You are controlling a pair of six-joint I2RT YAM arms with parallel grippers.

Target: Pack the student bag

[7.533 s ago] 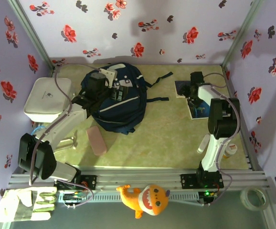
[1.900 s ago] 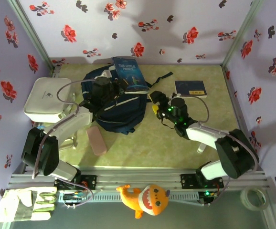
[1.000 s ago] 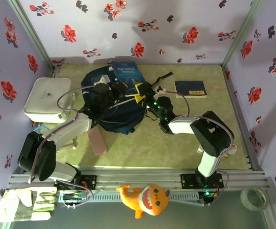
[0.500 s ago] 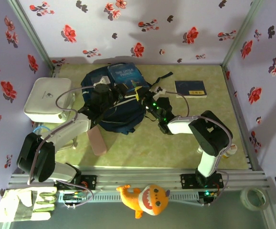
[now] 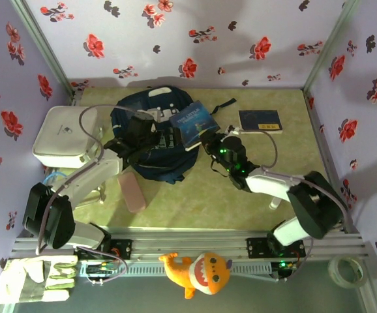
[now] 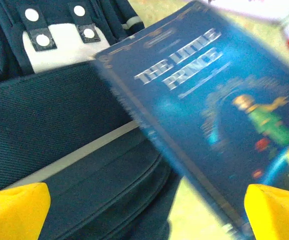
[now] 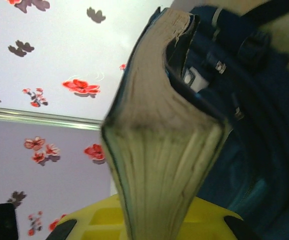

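I should turn my left gripper and lower it onto the piped fold beside the bag's gray stripe, because the fold runs at a slant between its open fingers.
The student bag (image 5: pixel 150 153) lies navy-blue at the back left of the table, its white label end toward the wall. My right gripper (image 5: pixel 209 139) is shut on the lower edge of a blue book, "The Little Prince" (image 5: pixel 195 122), and holds it tilted over the bag's right side. In the right wrist view the book's page edge (image 7: pixel 169 150) stands up out of the right gripper (image 7: pixel 154 222), with the bag (image 7: pixel 269 130) behind it. My left gripper (image 5: pixel 150 135) hovers open over the bag. Its yellow fingertips (image 6: pixel 14 210) stand wide apart above the bag (image 6: pixel 59 115), the book (image 6: pixel 219 115) to the right.
A white rounded box (image 5: pixel 64 134) sits at the left wall. A pink case (image 5: pixel 131 191) lies in front of the bag, and a second blue book (image 5: pixel 260 120) at the back right. An orange plush (image 5: pixel 198 272), gloves (image 5: pixel 32 279) and a tape roll (image 5: pixel 346 270) lie beyond the near rail.
My left gripper has opened and drawn back over the bag. The right gripper has closed on the book, and the book has swung right and forward, off the bag's top.
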